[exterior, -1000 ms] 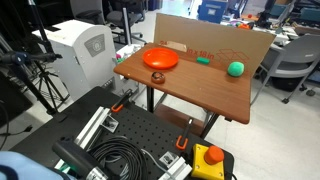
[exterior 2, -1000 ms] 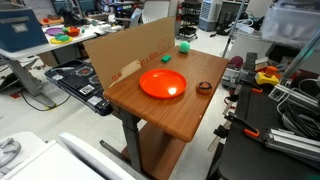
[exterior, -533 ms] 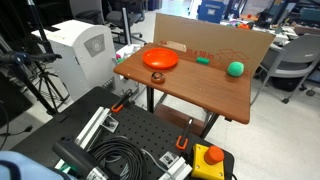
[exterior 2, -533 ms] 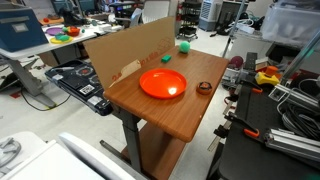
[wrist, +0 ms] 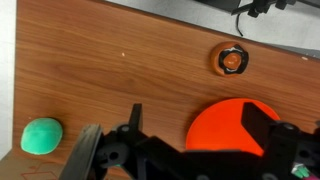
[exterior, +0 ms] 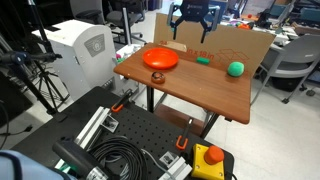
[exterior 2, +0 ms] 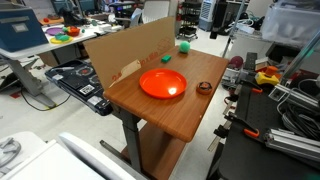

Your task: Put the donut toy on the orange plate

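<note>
My gripper moves down toward the table's front edge next and sets its open fingers around the donut toy (exterior: 156, 76) (wrist: 232, 60). The donut toy lies far below and clear of the plate.
The donut toy (exterior: 156, 76) is a small reddish-orange ring lying on the wooden table near its front edge, beside the orange plate (exterior: 160, 59). Both show in the other exterior view too, the donut toy (exterior 2: 204, 87) right of the plate (exterior 2: 163, 84). In the wrist view the donut toy (wrist: 232, 60) lies beyond the plate (wrist: 225, 125). My gripper (exterior: 191, 33) hangs high above the back of the table, open and empty. In the wrist view the gripper (wrist: 197, 112) has its jaws wide apart, partly over the plate. It is in view in both exterior views, at the top edge of one.
A green ball (exterior: 236, 68) and a small teal block (exterior: 203, 60) lie on the table (exterior: 200, 90) near the cardboard wall (exterior: 235, 42) at its back. The ball shows in the wrist view (wrist: 42, 136). An emergency stop box (exterior: 209, 160) and cables lie below.
My gripper has come into an exterior view at the top, above the cardboard wall, where it was absent before. The objects on the table have not moved.
</note>
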Tool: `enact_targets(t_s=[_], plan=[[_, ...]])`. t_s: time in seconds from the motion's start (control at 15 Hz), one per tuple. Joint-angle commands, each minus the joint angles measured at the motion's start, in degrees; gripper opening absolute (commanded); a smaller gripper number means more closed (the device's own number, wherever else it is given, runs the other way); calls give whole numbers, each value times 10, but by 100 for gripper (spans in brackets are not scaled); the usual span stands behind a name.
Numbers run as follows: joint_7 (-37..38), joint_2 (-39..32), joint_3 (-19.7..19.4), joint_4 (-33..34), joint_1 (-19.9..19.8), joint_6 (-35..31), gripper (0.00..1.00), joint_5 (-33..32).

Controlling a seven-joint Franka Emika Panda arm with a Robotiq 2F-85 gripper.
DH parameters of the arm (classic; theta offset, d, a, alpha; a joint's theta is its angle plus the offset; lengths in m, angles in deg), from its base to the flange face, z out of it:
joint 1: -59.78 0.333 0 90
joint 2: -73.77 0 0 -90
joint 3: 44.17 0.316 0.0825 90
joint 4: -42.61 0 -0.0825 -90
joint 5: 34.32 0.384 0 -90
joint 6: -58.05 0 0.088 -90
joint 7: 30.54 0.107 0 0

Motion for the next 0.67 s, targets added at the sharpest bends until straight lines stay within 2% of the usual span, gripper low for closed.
enact_targets(t_s=[0.0, 0.13, 0.6], plan=[[10, -48, 27, -12, 9, -69, 100, -4], [30, -76, 39, -13, 15, -89, 100, -11], [51, -161, 55, 6, 28, -76, 100, -37]])
